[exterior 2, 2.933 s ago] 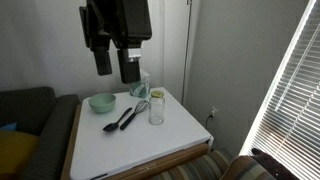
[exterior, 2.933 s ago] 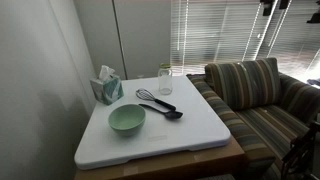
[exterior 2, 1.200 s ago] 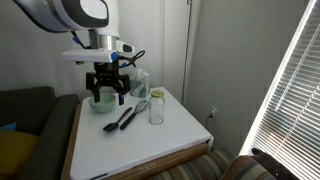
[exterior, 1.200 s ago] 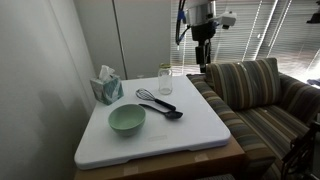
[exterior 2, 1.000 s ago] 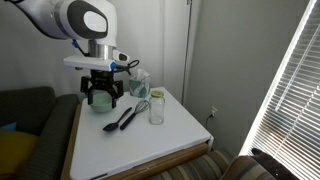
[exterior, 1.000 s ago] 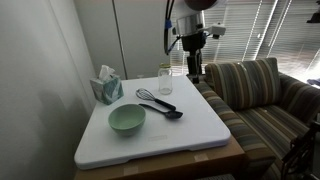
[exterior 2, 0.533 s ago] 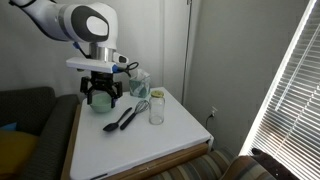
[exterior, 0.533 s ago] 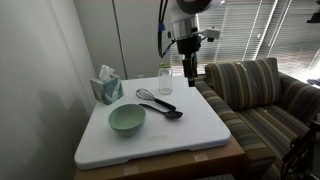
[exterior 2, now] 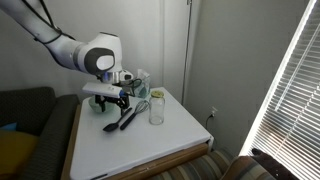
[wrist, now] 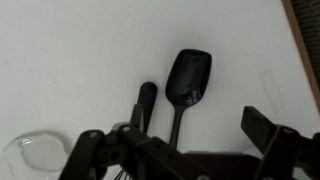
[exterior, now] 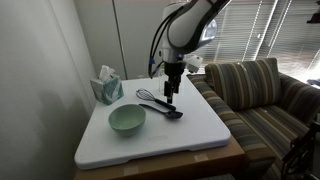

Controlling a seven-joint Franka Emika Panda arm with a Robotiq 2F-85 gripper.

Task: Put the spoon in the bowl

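My gripper should move down next and shift toward the mint-green bowl (exterior: 127,119), onto the handle, because the spoon's handle is below my gripper, between it and the bowl.
The slim black spoon (exterior: 166,112) lies on the white tabletop next to the wire whisk (exterior: 148,97), right of the mint-green bowl (exterior: 127,119). In the wrist view the spoon (wrist: 188,80) lies with its head away from me and the whisk's black handle (wrist: 145,100) beside it. My gripper (exterior: 172,97) hangs open and empty just above the spoon's handle, with a finger on each side (wrist: 172,132). In an exterior view the gripper (exterior 2: 120,103) partly hides the bowl (exterior 2: 99,103), and the spoon (exterior 2: 110,126) shows below it.
A clear glass jar (exterior 2: 156,108) stands by the whisk's wire end and also shows in the wrist view (wrist: 28,155). A tissue box (exterior: 107,87) stands at the table's back corner by the wall. A striped couch (exterior: 255,95) flanks the table. The wooden table edge (wrist: 302,35) shows in the wrist view.
The arm has come down from high on the right to just above the spoon and whisk. The gripper stays open. Nothing on the table has moved.
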